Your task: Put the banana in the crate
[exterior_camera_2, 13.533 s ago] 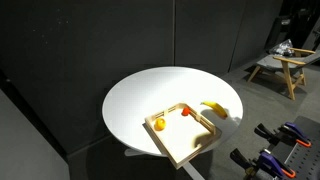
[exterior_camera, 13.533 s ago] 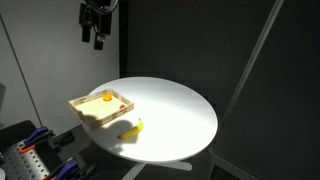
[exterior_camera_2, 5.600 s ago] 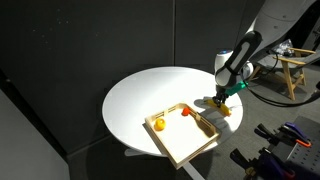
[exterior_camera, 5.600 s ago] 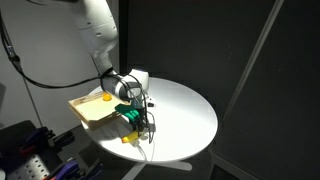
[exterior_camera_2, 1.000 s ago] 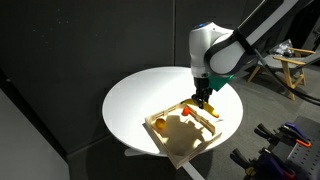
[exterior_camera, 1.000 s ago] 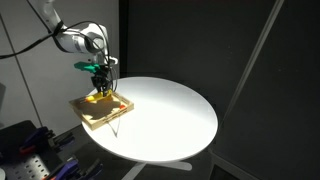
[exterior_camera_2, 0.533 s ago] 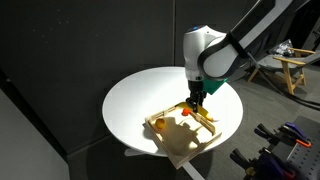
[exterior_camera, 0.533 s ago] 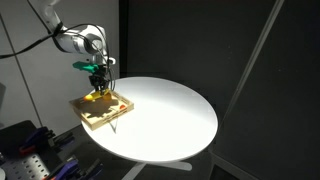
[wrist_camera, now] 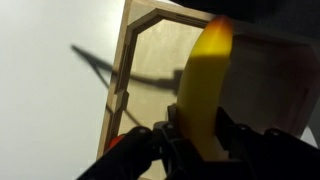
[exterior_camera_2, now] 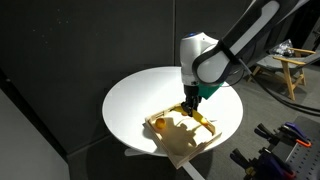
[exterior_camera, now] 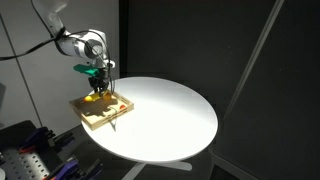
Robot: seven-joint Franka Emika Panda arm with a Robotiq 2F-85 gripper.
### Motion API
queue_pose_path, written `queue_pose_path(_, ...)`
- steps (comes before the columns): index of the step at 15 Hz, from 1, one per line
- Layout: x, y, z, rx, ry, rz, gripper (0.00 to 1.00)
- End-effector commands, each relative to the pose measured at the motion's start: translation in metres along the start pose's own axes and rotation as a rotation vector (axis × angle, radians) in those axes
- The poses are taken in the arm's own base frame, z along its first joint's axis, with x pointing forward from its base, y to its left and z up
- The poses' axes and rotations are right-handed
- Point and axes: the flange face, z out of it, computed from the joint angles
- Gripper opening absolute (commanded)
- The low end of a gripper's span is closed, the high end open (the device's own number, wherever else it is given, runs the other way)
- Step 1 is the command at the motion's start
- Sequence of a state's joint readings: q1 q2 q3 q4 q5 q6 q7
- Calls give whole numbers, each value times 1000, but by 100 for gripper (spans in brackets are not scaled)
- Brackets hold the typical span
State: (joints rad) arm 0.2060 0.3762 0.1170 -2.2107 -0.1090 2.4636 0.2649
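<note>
The gripper moves down a little toward the crate's bottom next and releases the yellow banana there, as the banana is still held over the crate's open inside.
In the wrist view the yellow banana stands up between my gripper's dark fingers, which are shut on its lower end. Behind it lies the light tan wooden crate, its floor and low rim both showing. In both exterior views the gripper hangs just above the crate, over its inside. The banana's tip is above the crate floor, and I cannot tell whether it touches.
The crate rests near the edge of a round white table. A small round orange-yellow item lies in one corner of the crate. Dark curtains stand behind, and a wooden armchair sits off to the side.
The gripper has carried the banana a little further across the crate and slightly lower. Its grip on the banana is unchanged.
</note>
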Motion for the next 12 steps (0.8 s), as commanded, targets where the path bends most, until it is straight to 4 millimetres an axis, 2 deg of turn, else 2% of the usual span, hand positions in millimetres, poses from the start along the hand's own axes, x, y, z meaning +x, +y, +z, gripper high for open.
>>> queue_pose_path(1, 9, 3, 9, 23, 6, -15, 15)
queue_pose_path(12, 11, 6, 46, 23, -11, -37, 15)
